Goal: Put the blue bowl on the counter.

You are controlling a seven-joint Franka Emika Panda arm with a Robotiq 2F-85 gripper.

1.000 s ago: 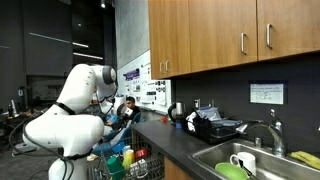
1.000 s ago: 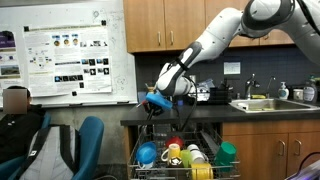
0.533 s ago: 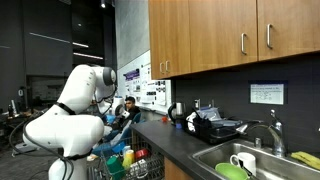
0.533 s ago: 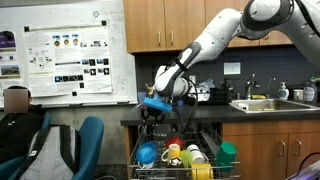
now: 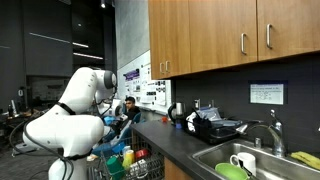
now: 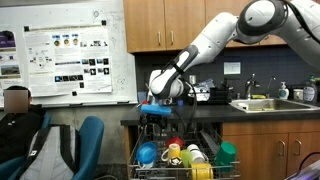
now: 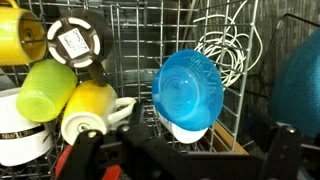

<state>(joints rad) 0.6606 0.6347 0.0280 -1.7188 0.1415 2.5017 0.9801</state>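
Observation:
The blue bowl's rim [image 7: 157,102] is uncovered below my gripper, beside the yellow-green cups. My gripper needs to go down into the rack [image 7: 240,110] next, with its open fingers on both sides of that rim.
The blue bowl [image 7: 185,88] stands on its edge in the pulled-out dishwasher rack [image 7: 240,110], with something white under its lower rim. An exterior view shows the same bowl [image 6: 147,154] at the rack's left. My gripper [image 7: 183,142] hangs above the rack with its jaws wide open. The bowl lies below the gap between them, untouched, and nothing is held. In both exterior views the gripper [image 6: 152,114] [image 5: 118,120] is at the end of the dark counter [image 6: 205,123] [image 5: 175,140], out over the rack.
Yellow-green cups [image 7: 45,90] [image 7: 92,108], a white mug [image 7: 20,135] and an upturned black mug [image 7: 75,40] fill the rack beside the bowl. A green bowl [image 5: 232,171] and a white mug [image 5: 243,160] lie in the sink. A seated person [image 6: 15,100] and a blue chair [image 6: 90,135] are close by.
The jaws have stayed wide open. The gripper has dropped a little toward the rack.

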